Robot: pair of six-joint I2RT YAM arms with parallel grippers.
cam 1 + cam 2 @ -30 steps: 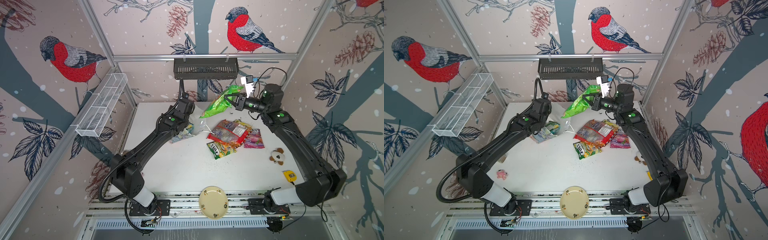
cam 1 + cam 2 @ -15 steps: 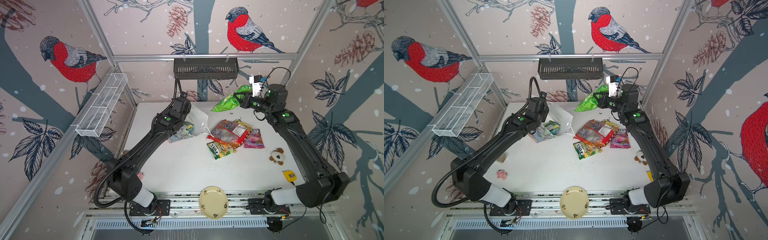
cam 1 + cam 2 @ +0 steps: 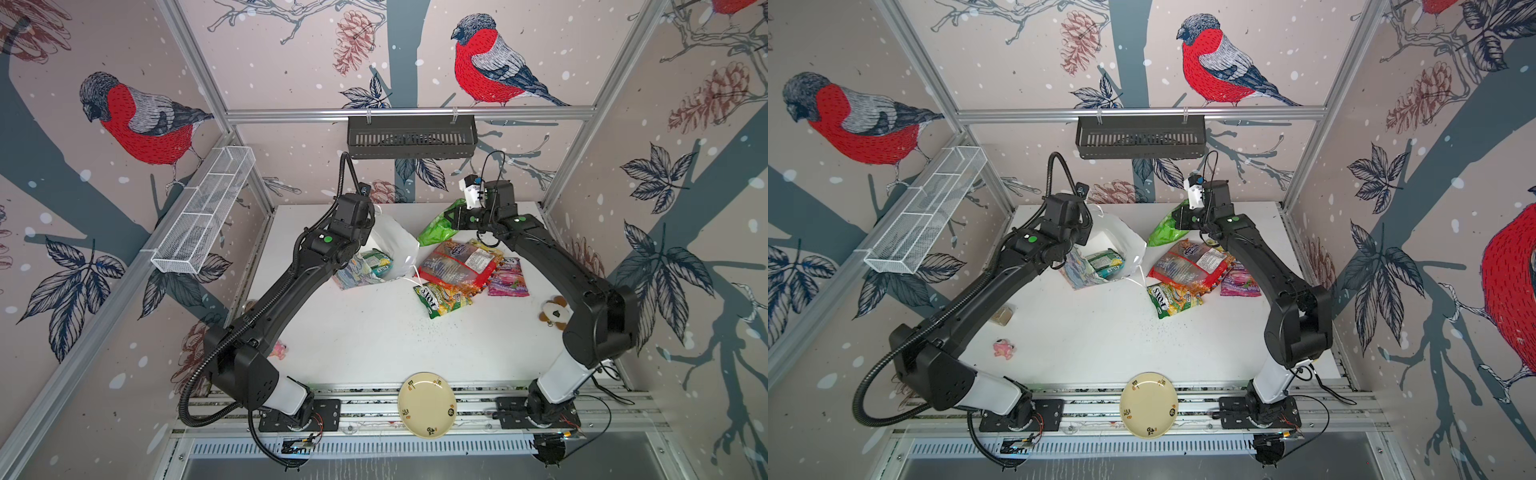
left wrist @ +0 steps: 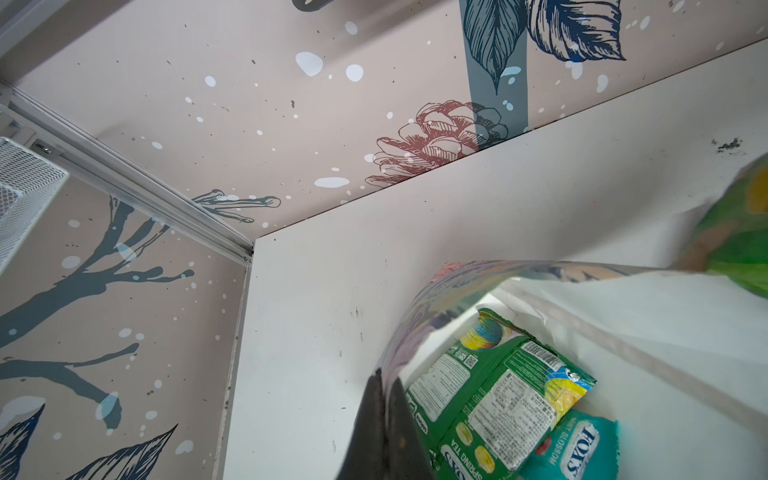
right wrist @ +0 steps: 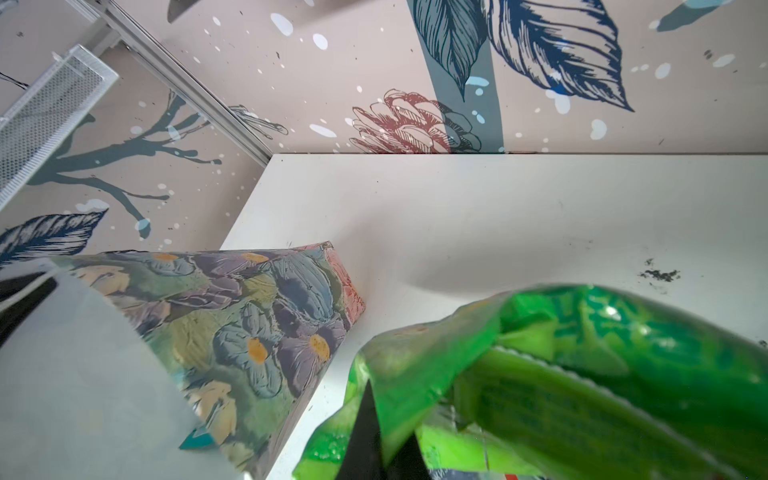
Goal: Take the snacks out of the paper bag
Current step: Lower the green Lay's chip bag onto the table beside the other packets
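Observation:
I will next bring the green packet down and back with my right gripper to the bare tabletop between bag and red packet and let go of it there.
The paper bag lies tipped at the back of the table, its white inside facing the camera in both top views. My left gripper is shut on its floral rim. Inside the bag lie a green FOX'S packet and a teal packet. My right gripper is shut on a bright green packet, held just right of the bag and well above the table. In a pile on the table lie a large red packet, a purple one, a green FOX'S one and a yellow one.
A brown-white plush toy sits by the right arm. A cream plate rests on the front rail. A small pink thing and a brown block lie at the left. A wire basket and a black basket hang on the walls.
My right gripper has carried the green packet away from the bag's mouth and come lower, behind the pile. My left gripper has kept its hold on the bag's rim.

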